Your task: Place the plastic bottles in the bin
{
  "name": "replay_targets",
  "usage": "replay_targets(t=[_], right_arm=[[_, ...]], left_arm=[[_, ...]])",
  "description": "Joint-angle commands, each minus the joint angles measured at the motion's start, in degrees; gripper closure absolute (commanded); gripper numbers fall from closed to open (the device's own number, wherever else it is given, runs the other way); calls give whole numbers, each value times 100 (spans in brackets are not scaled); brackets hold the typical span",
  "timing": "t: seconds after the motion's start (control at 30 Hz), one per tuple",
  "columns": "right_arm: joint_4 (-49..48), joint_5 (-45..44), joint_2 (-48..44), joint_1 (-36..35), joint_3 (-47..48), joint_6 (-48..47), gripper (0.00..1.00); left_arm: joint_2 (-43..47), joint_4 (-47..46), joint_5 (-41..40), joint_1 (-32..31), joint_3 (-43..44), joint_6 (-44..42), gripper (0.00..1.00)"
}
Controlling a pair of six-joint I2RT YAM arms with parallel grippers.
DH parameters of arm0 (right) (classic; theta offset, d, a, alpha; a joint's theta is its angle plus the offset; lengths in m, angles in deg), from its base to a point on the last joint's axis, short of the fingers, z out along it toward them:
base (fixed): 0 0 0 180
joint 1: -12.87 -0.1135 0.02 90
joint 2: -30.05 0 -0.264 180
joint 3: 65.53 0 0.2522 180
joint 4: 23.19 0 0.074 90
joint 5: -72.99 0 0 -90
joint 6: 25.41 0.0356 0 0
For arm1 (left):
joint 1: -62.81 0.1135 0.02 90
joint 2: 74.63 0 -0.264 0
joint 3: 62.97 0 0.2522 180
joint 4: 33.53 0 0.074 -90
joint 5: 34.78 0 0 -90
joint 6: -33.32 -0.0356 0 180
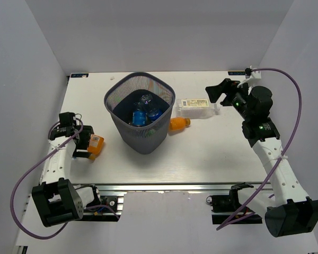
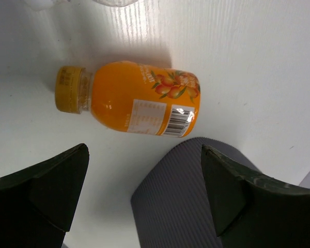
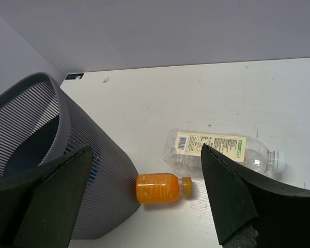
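The orange bottle still sits outside the gap between my left gripper's open fingers, so I will lower them next toward the bin (image 1: 116, 91) and around the bottle's body.
The bin (image 1: 116, 91) stands mid-table and holds clear bottles with blue labels (image 1: 139, 117). An orange bottle (image 1: 178, 123) lies against its right side, also in the right wrist view (image 3: 157, 187). A clear squarish white-labelled bottle (image 1: 197, 107) lies just behind it (image 3: 217, 150). Another orange bottle (image 1: 95, 145) lies left of the bin. My left gripper (image 1: 87, 144) is open beside it. In the left wrist view this bottle (image 2: 134, 103) lies beyond the open gripper (image 2: 143, 150), with the bin's wall (image 2: 181, 201) low between the fingers. My right gripper (image 1: 214, 95) is open and empty (image 3: 145, 150). No green bottle shows.
A metal rail (image 1: 164, 188) runs along the table's near edge, with both arm bases on it. Grey walls close the back and sides. Purple cables (image 1: 294, 106) loop from each arm. In the right wrist view the bin (image 3: 108, 170) fills the left side.
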Motion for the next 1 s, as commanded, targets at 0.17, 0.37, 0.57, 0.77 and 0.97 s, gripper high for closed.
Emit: replay_targets(t=[0.17, 0.37, 0.57, 0.77, 0.97], right_arm=[[-100, 287, 78, 182, -29, 92, 11], [-74, 420, 237, 270, -12, 127, 11], [-82, 350, 193, 331, -55, 153, 11], [-126, 288, 201, 367, -100, 171, 11], [-126, 288, 184, 393, -108, 180, 11]], left_arm=[[-372, -481, 179, 41, -144, 801, 2], [-530, -666, 197, 41, -373, 986, 2], [-714, -867, 109, 41, -540, 1092, 2], [-1013, -974, 241, 41, -672, 916, 2], [-970, -1115, 276, 32, -795, 732, 8]])
